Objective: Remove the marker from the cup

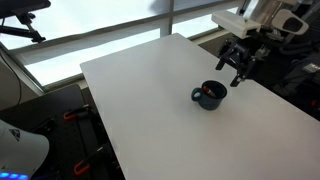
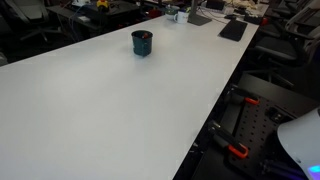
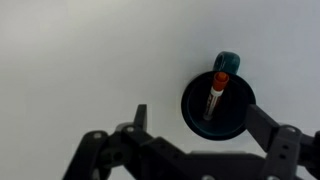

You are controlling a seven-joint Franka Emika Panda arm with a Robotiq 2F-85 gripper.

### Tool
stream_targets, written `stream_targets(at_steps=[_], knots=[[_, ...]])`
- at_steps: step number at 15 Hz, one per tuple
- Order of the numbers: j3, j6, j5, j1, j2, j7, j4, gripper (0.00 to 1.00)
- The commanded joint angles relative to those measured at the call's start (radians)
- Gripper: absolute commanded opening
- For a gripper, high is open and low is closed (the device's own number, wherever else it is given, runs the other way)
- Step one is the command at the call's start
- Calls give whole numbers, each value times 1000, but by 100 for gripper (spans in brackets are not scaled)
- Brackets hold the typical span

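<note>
The marker's reddish-orange cap (image 1: 206, 90) (image 3: 221, 79) reaches the cup's rim, while the marker's body is inside the cup. My gripper needs to move toward the cup's handle and down next, to close its fingers on both sides of the cap.
The cup (image 1: 209, 96) is a squat dark navy mug standing upright on the white table (image 1: 160, 110); it also shows far back in an exterior view (image 2: 142, 43). In the wrist view the cup (image 3: 236, 112) is seen from above, handle pointing up. The marker (image 3: 215, 95), white-bodied with a reddish-orange cap, leans inside it, cap at the rim by the handle. My gripper (image 1: 239, 73) hovers above and just beyond the cup, near the table's edge. In the wrist view its two fingers (image 3: 202, 125) are spread wide, open and empty, apart from the cup.
The table edge runs close behind the cup (image 1: 250, 85). A black flat pad (image 2: 232, 30) and small items lie at the table's far end. Black and red equipment stands on the floor beside the table (image 2: 245, 130).
</note>
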Motion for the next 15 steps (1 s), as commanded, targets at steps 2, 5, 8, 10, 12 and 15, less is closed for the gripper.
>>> stream_targets(at_steps=[2, 5, 8, 10, 12, 15], knots=[[38, -16, 64, -39, 98, -54, 139, 100], [58, -33, 92, -53, 154, -86, 204, 100], [71, -45, 102, -61, 201, -103, 258, 99], [73, -54, 104, -63, 229, -113, 292, 81], [74, -70, 104, -64, 255, -110, 325, 71], [74, -105, 97, -62, 297, -96, 373, 65]])
